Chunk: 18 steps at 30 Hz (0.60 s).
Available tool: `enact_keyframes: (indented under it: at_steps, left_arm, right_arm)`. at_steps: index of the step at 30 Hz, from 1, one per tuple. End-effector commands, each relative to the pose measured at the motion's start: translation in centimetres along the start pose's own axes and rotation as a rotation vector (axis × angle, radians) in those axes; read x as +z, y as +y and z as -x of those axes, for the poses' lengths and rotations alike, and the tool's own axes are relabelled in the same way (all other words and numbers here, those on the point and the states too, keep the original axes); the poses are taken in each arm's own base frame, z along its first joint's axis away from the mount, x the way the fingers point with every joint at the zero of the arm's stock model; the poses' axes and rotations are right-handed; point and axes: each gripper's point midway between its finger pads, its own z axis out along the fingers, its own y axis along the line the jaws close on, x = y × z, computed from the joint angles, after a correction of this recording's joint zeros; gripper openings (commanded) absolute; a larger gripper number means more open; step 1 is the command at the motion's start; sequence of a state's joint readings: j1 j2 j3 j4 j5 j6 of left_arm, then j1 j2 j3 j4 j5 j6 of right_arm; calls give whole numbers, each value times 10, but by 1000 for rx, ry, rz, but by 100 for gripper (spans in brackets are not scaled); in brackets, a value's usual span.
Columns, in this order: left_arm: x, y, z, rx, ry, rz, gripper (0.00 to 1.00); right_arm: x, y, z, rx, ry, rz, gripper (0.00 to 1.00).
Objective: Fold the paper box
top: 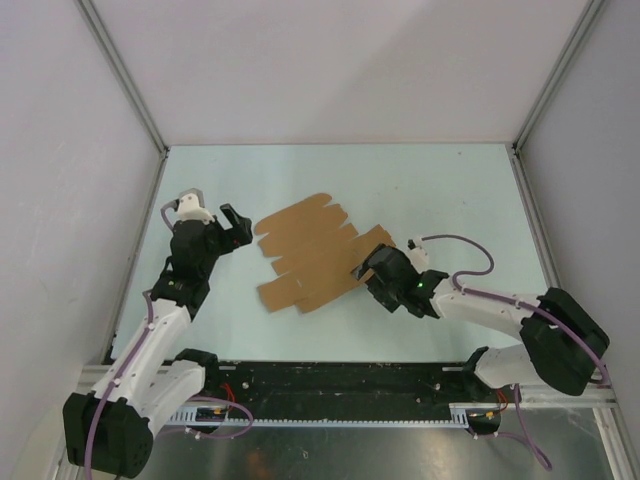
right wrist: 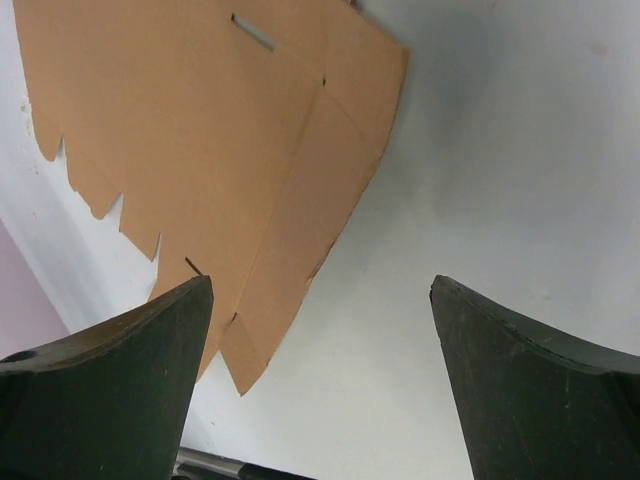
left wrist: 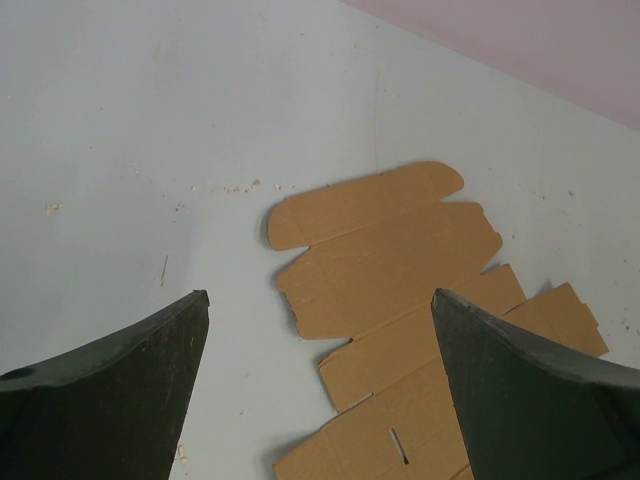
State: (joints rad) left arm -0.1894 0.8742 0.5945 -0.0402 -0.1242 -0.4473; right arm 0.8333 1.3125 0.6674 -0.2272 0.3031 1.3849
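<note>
My right gripper will go down and to its left in the top view next, because the narrow flap's long edge [top: 338,292] [right wrist: 290,305] lies that way and needs to be pinched.
The paper box [top: 315,252] is a flat brown die-cut cardboard sheet with flaps and tabs, lying unfolded on the pale table. My left gripper [top: 232,228] hovers open just off the sheet's left edge. In the left wrist view the paper box [left wrist: 390,260] lies ahead and to the right, beneath the open left gripper [left wrist: 320,295], which holds nothing. My right gripper [top: 365,270] stands open at the sheet's right corner. In the right wrist view the paper box [right wrist: 200,120] fills the upper left, and the right gripper [right wrist: 320,282] is open over bare table beside a pointed tab.
The pale green table [top: 450,200] is boxed in by white walls with metal corner posts [top: 135,95]. A black rail [top: 340,385] with cables runs along the near edge between the arm bases. Small crumbs [left wrist: 235,187] dot the surface.
</note>
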Motion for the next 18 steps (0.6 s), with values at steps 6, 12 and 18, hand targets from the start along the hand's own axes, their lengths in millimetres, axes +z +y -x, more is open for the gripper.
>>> enact_keyframes:
  at_steps: [6, 12, 18]
  left_arm:
    - [-5, -14, 4, -26, -5, -65, 97]
    - [-7, -14, 5, -26, -12, -68, 97]
    - [-7, -14, 6, -32, -14, -66, 97]
  right_arm:
    - [29, 16, -25, 119, 28, 39, 90]
    - [44, 7, -32, 139, 21, 4, 82]
    - [52, 11, -35, 161, 25, 20, 70]
